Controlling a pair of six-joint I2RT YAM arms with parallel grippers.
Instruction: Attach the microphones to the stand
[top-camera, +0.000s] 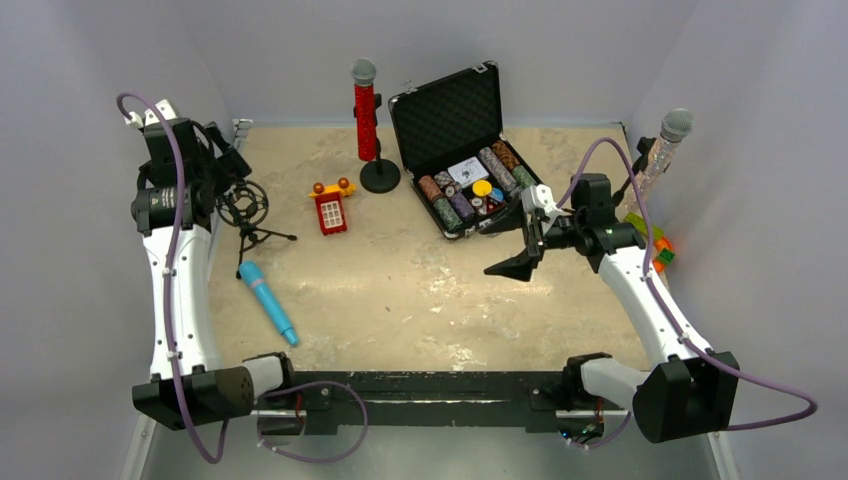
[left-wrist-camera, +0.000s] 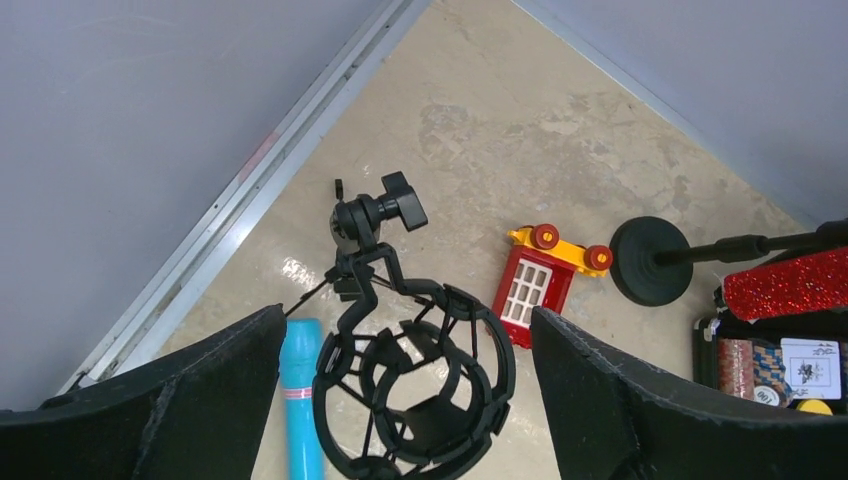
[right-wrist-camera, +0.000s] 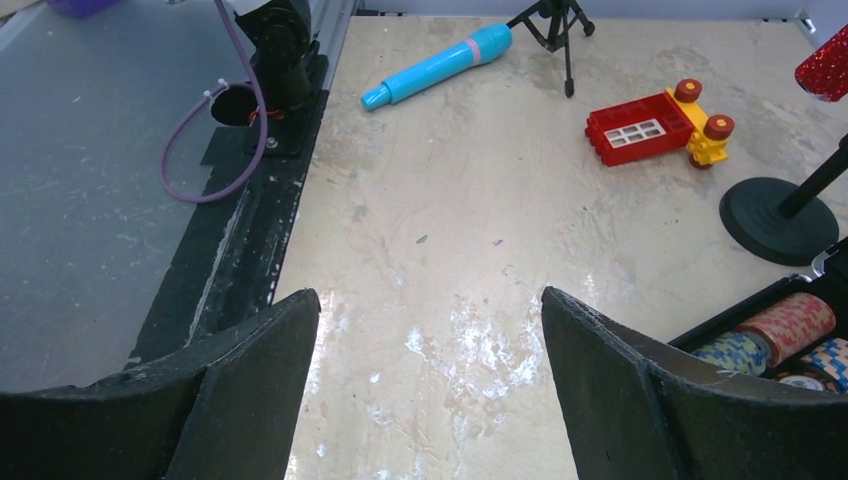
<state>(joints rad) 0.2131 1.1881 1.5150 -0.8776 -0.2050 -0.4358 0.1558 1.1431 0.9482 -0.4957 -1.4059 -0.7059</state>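
Note:
The mount's neck (left-wrist-camera: 364, 262) beside the knob is below my open fingers, so I need to move my left gripper down past the black rings onto that neck and close it there.
The red glitter microphone (top-camera: 366, 120) stands upright in a black stand with a round base (top-camera: 380, 177) at the back; its body (left-wrist-camera: 790, 282) also shows in the left wrist view. The silver glitter microphone (top-camera: 663, 150) sits tilted in a black holder by the right wall. The light-blue microphone (top-camera: 268, 302) lies flat on the table at the left. It also shows in the left wrist view (left-wrist-camera: 300, 400) and the right wrist view (right-wrist-camera: 437, 65). An empty black shock-mount tripod stand (top-camera: 250, 208) (left-wrist-camera: 415, 385) stands beside it. My left gripper (top-camera: 232, 165) (left-wrist-camera: 408, 312) is open above that mount. My right gripper (top-camera: 520, 250) (right-wrist-camera: 430, 295) is open and empty over bare table.
An open black case (top-camera: 455, 110) of poker chips stands at the back right, close to my right gripper. A small red toy car (top-camera: 331, 208) lies between the tripod and the round base. Grey walls close in on three sides. A black rail (top-camera: 420, 385) runs along the near edge.

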